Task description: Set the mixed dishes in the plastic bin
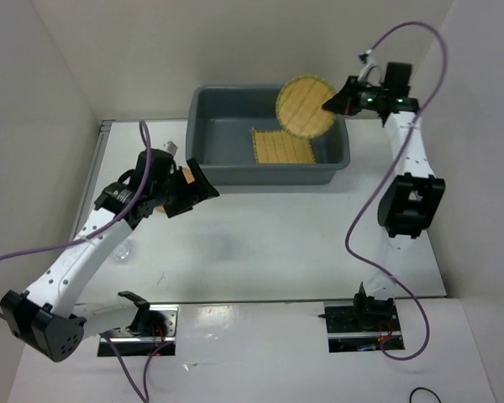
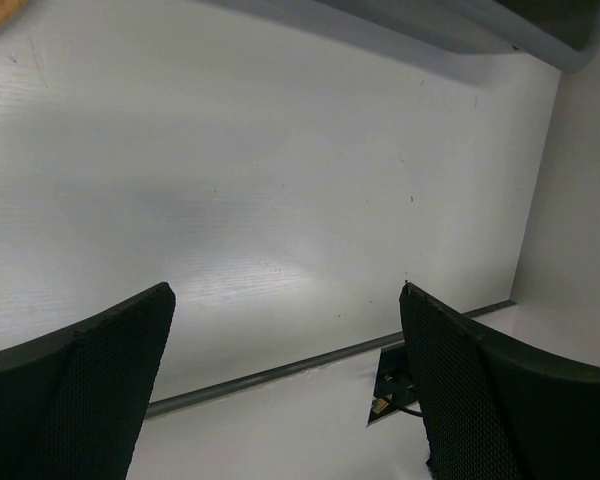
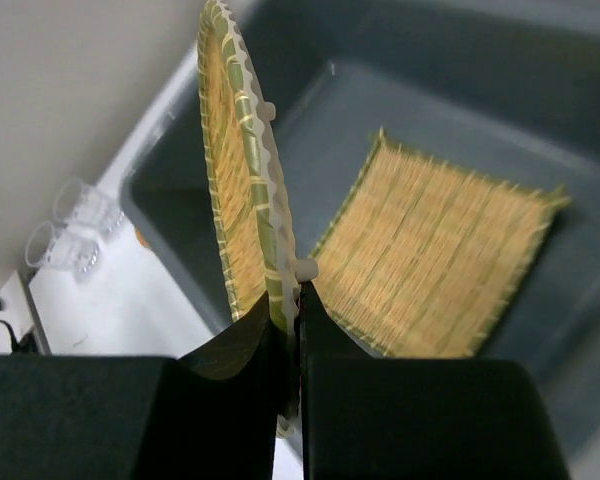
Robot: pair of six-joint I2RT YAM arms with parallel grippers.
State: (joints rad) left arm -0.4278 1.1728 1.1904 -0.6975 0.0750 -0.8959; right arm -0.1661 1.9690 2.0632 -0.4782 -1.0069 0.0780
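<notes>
My right gripper will next go left in the top view and down into the bin to release over the square bamboo mat (image 1: pixel 281 147), as the round mat hangs high above it.
The dark grey plastic bin (image 1: pixel 210 159) stands at the back middle of the table. A square yellow bamboo mat (image 1: pixel 281 147) lies flat in it and also shows in the right wrist view (image 3: pixel 440 260). My right gripper (image 1: pixel 332 102) is shut on the rim of the round yellow woven mat (image 1: pixel 305 107), holding it on edge over the bin's far right part (image 3: pixel 242 190). My left gripper (image 1: pixel 197 197) is open and empty just left of the bin's near left corner (image 2: pixel 285 330). A bit of the orange-brown disc (image 1: pixel 186 175) shows beside it. Two clear glass cups (image 3: pixel 70 230) stand left of the bin.
White walls close in the table on the left, back and right. A clear cup (image 1: pixel 122 250) shows on the table by the left arm. The bin's wall (image 2: pixel 460 30) crosses the top of the left wrist view. Purple cables loop off both arms.
</notes>
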